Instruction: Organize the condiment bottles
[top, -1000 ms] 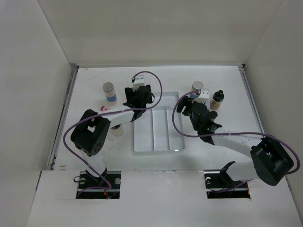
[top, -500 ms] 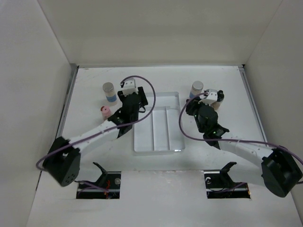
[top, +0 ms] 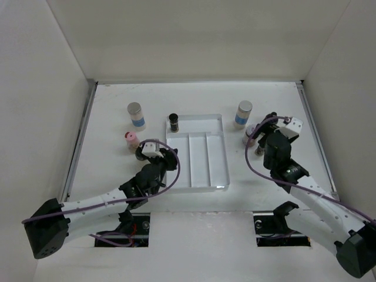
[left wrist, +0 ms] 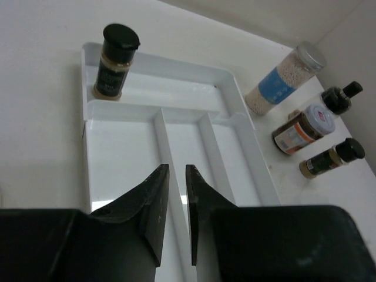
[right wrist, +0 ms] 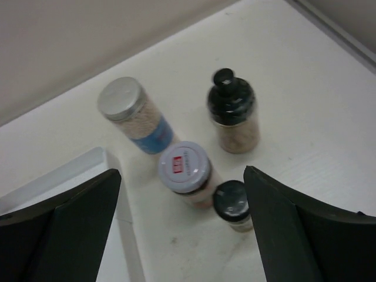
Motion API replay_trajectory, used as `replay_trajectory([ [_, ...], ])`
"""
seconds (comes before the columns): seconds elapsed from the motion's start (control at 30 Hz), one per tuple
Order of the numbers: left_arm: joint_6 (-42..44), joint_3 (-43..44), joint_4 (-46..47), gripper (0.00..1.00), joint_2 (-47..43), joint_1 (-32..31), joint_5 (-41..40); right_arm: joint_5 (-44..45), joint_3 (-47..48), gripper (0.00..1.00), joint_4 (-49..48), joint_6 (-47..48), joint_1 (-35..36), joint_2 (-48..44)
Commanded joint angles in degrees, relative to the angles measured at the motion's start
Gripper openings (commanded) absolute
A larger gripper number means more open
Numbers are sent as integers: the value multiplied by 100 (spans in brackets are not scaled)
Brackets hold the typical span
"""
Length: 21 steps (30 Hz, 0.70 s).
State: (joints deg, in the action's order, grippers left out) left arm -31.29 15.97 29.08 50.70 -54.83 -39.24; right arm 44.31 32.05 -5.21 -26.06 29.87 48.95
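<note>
Next I need to lower my right gripper and shift it to the right in the wrist view, since the shorter bottle's black cap [right wrist: 231, 200] sits below it, off-centre that way.
A dark black-capped bottle [top: 174, 122] [left wrist: 114, 61] stands upright in the far-left corner of the clear divided tray [top: 220, 150] [left wrist: 176, 60]. My left gripper [top: 166, 160] [left wrist: 176, 170] hangs shut and empty over the tray's near left part, well short of that bottle. Right of the tray stand a pale blue-labelled cylinder [right wrist: 132, 114] [top: 244, 113], a white-lidded jar [right wrist: 187, 173] and two black-capped bottles [right wrist: 233, 117] [right wrist: 234, 205]. My right gripper [top: 264, 140] [right wrist: 181, 176] is open above this cluster, holding nothing.
Left of the tray stand another pale grey-lidded cylinder [top: 136, 115] and a pink-capped bottle [top: 131, 140]. White walls close the table at the back and both sides. The right arm partly hides the right-hand bottles in the top view.
My left gripper has left the dark bottle in the tray's far corner, drawn back toward the near side and shut. My right gripper has moved right, over the right-hand bottles, and opened.
</note>
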Motion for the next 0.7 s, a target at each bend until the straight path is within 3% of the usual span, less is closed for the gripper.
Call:
replay_trajectory([
  [0.0, -272, -181, 1081, 21, -8, -111, -75, -87, 204, 94, 1039, -127, -423, 166],
  [0.17, -203, -383, 2126, 55, 642, -120, 109, -810, 328, 95, 1189, -118, -855, 764],
  [0.23, -176, -463, 2426, 63, 810, -41, 328, -784, 337, 93, 1233, -144, -829, 879],
  [0.67, -167, -586, 2594, 67, 907, -94, 549, -1381, 486, 74, 1005, -57, -1233, 1608],
])
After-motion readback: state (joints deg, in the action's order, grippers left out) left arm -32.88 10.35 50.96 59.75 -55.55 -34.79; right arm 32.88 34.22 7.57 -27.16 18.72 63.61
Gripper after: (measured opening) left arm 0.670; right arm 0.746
